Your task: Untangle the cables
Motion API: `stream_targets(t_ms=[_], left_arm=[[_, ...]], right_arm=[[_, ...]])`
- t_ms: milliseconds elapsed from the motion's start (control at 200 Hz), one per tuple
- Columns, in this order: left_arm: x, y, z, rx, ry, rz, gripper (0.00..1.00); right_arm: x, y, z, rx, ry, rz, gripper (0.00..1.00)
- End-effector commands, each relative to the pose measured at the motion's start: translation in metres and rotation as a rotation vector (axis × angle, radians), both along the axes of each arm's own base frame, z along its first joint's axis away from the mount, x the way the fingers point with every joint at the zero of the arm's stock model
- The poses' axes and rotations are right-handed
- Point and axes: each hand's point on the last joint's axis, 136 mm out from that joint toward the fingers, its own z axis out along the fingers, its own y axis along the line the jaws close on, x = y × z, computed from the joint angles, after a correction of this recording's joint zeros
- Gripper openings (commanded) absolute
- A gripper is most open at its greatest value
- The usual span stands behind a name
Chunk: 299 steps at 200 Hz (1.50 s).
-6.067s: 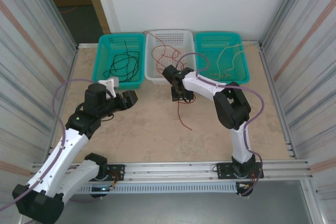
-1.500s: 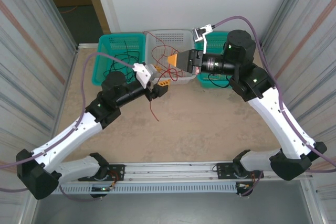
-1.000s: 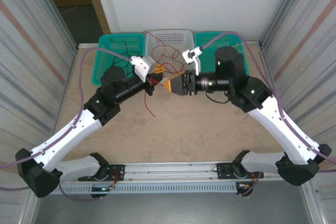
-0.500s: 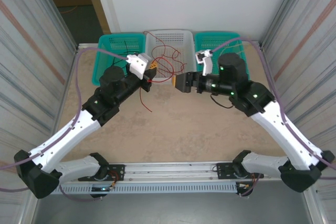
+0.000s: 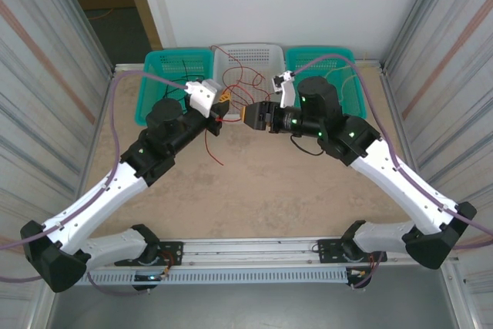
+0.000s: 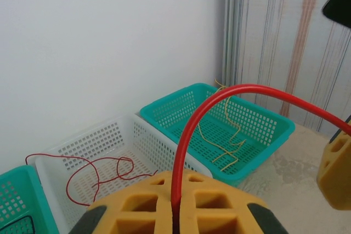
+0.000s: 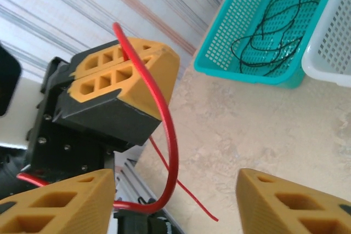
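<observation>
The robot should next carry its left gripper outward to the white basket, since more red cable is already there, and let go of the red cable over that basket's open top (image 5: pixel 248 75) (image 6: pixel 118 171).
My left gripper (image 5: pixel 221 103) (image 6: pixel 176 190) is shut on a red cable (image 6: pixel 184 135), raised in front of the white basket (image 5: pixel 266 55). The cable's free end hangs down to the table (image 5: pixel 213 146). It arcs across into the gap of my right gripper (image 5: pixel 249 114) (image 7: pixel 175 206), which is open, its fingers (image 7: pixel 55 201) wide on either side of the cable (image 7: pixel 169 135). More red cable (image 6: pixel 98 168) lies in the white basket. Black cables (image 7: pixel 269 31) lie in the left teal basket (image 5: pixel 158 63), pale yellow cables (image 6: pixel 227 130) in the right teal basket (image 6: pixel 274 116).
The three baskets stand in a row against the back wall. Striped, curtain-like walls (image 5: pixel 46 113) close in both sides. A metal rail (image 5: pixel 254 256) runs along the near edge. Open tabletop (image 5: pixel 262 198) lies in front of the grippers.
Since six seconds ago the left gripper has taken the red cable and lifted it toward the baskets. In the last half second the right gripper has moved left, up to the left one.
</observation>
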Motion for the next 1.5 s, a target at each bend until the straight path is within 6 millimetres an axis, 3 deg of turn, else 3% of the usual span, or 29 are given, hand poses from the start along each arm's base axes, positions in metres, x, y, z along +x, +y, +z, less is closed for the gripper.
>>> stream_targets(t_ms=[0,210,326,446,521,606,736,837,947,1107,1333,1493], left_arm=[[-0.006,0.002,0.017,-0.040,-0.044,-0.005,0.00],[-0.006,0.005,0.019,-0.013,-0.050,0.009,0.00],[-0.008,0.009,0.021,0.023,-0.050,0.016,0.00],[-0.006,0.016,0.023,0.074,-0.021,0.049,0.00],[-0.003,0.018,0.022,0.108,0.018,0.065,0.00],[-0.003,0.015,0.019,0.128,0.070,0.057,0.00],[-0.002,0.009,0.012,0.128,0.127,0.034,0.00],[-0.001,0.004,0.007,0.115,0.154,0.021,0.00],[0.004,0.002,0.000,0.111,0.181,0.035,0.00],[0.029,0.013,-0.007,0.095,0.248,0.140,0.00],[0.098,0.030,0.002,-0.140,0.352,0.230,0.00],[0.157,0.018,-0.009,-0.240,0.411,0.259,0.00]], right_arm=[[0.007,0.000,-0.004,-0.005,0.018,-0.028,0.46],[0.006,-0.011,-0.023,-0.115,0.007,-0.044,0.10],[0.007,-0.028,-0.045,-0.291,-0.046,-0.069,0.00],[0.012,-0.057,-0.079,-0.620,-0.148,-0.137,0.00],[0.010,-0.063,-0.098,-0.815,-0.246,-0.120,0.00],[0.000,-0.054,-0.115,-0.939,-0.353,-0.043,0.00],[-0.023,-0.028,-0.129,-0.979,-0.463,0.094,0.00],[-0.021,-0.026,-0.132,-0.994,-0.457,0.083,0.00],[-0.008,-0.040,-0.120,-0.952,-0.433,-0.022,0.38],[0.008,-0.092,-0.089,-0.843,-0.373,-0.247,0.59],[0.003,-0.153,-0.063,-0.686,-0.266,-0.437,0.65],[-0.004,-0.171,-0.064,-0.611,-0.165,-0.475,0.65]])
